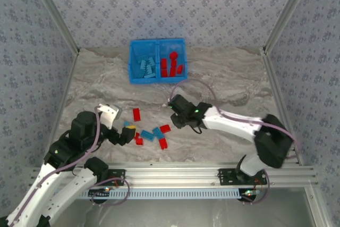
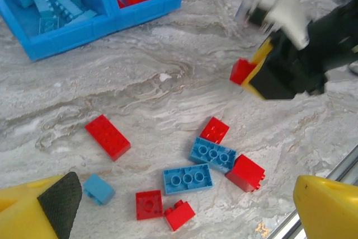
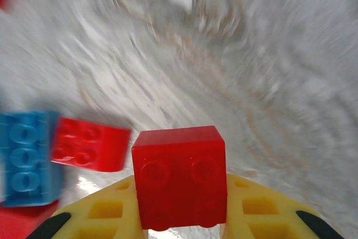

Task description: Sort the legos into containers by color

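Note:
Next, the right gripper moves outward over the bin's red lego section and releases the red brick point(image 3: 180, 177) there, since that matching section lies outward of it.
The blue bin point(image 1: 157, 81) stands at the back of the table, with light blue legos point(image 1: 145, 66) in its left compartment and red legos point(image 1: 172, 65) in its right one. My right gripper point(image 1: 175, 116) is shut on a red brick point(image 3: 180, 177), lifted off the table; the left wrist view shows that brick point(image 2: 241, 71) too. My left gripper point(image 1: 127, 131) hangs open over the loose pile, its yellow fingers point(image 2: 327, 205) wide apart. In the pile lie two blue bricks point(image 2: 187, 178) point(image 2: 212, 154), a small blue one point(image 2: 98, 188) and several red ones point(image 2: 107, 136).
Patterned walls close in the marble table on three sides. An aluminium rail point(image 1: 175, 173) runs along the near edge. The bin point(image 2: 67, 34) sits beyond the pile, with bare table point(image 2: 168, 76) between them.

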Controlling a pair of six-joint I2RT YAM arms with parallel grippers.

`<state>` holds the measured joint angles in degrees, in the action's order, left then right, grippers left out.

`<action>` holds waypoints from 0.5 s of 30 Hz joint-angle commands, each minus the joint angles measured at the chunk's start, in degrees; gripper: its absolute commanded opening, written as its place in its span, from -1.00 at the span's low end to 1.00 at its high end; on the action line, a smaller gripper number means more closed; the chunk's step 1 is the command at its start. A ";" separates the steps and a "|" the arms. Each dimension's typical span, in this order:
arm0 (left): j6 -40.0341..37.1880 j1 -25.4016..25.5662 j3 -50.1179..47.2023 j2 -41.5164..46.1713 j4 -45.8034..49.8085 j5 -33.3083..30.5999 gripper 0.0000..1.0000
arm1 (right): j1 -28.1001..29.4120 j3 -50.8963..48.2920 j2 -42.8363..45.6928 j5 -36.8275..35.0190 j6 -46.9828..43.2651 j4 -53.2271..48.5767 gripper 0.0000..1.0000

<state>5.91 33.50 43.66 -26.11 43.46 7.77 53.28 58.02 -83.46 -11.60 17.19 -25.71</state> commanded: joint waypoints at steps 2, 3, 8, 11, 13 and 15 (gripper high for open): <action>-1.24 0.07 -0.43 1.99 -3.58 3.90 0.99 | -0.09 1.71 10.76 -4.93 0.88 0.45 -0.52; -1.28 0.07 -0.50 2.19 -3.74 4.20 0.98 | -0.44 2.61 11.65 -5.33 0.44 1.51 -0.52; -1.60 0.07 -0.78 2.20 -4.26 6.61 0.98 | -5.29 11.55 6.08 -4.78 -2.14 5.27 -0.51; -2.18 0.08 -0.95 2.02 -4.06 6.54 0.98 | -9.39 19.75 -3.26 -3.00 -3.13 5.58 -0.52; -2.31 0.02 -0.71 2.03 -3.74 5.98 0.98 | -12.34 25.87 -10.49 -0.95 -2.74 4.80 -0.51; -2.22 0.05 -0.80 2.10 -3.58 5.85 0.99 | -15.38 33.72 -18.73 2.34 -1.77 2.64 -0.52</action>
<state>4.93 33.50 42.81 -24.27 40.86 12.64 41.39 84.68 -93.89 -12.60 15.42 -20.88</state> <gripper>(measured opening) 0.993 0.300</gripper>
